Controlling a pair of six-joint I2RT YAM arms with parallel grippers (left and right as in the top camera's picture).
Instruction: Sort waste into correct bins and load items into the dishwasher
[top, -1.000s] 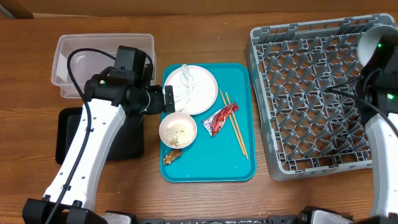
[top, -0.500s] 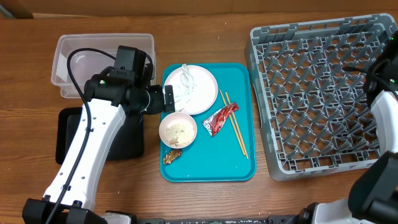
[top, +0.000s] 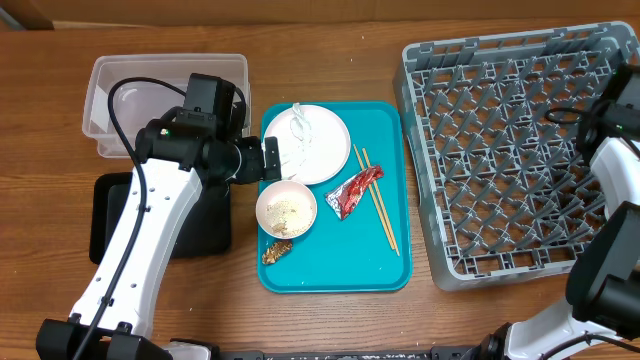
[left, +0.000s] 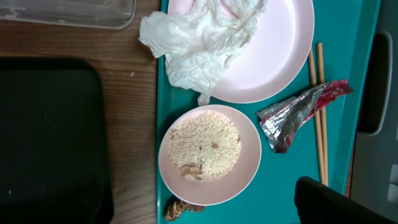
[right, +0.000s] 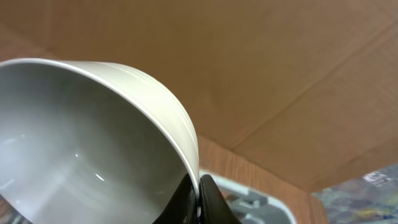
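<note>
I will lower the bowl in my right gripper next and move it to the left in the overhead view over the rack's far part (top: 530, 88), because the dish rack's wires there are empty.
My left gripper (top: 268, 160) is open and empty. It hovers over the left edge of the teal tray (top: 340, 268), between the plate and the rice bowl. The round plate (top: 325, 150) holds a crumpled white napkin (top: 295, 140). A small white bowl (top: 286, 209) holds rice (left: 204, 144). A brown food lump (top: 276, 252) lies just in front of it. The red wrapper (top: 352, 190) and the chopsticks (top: 378, 205) lie to the right. My right gripper (right: 198, 186) is shut on the rim of a white bowl (right: 81, 143). The overhead view does not show that bowl.
The clear tub (top: 110, 90) stands at the back left, with the black tray (top: 110, 215) in front of it under my left arm. The grey dish rack (top: 500, 150) fills the right side. My right arm (top: 610, 130) is over its right edge.
My right arm has swung toward the right edge, and the white bowl it holds has left the overhead view. The left arm and the things on the tray have not moved.
</note>
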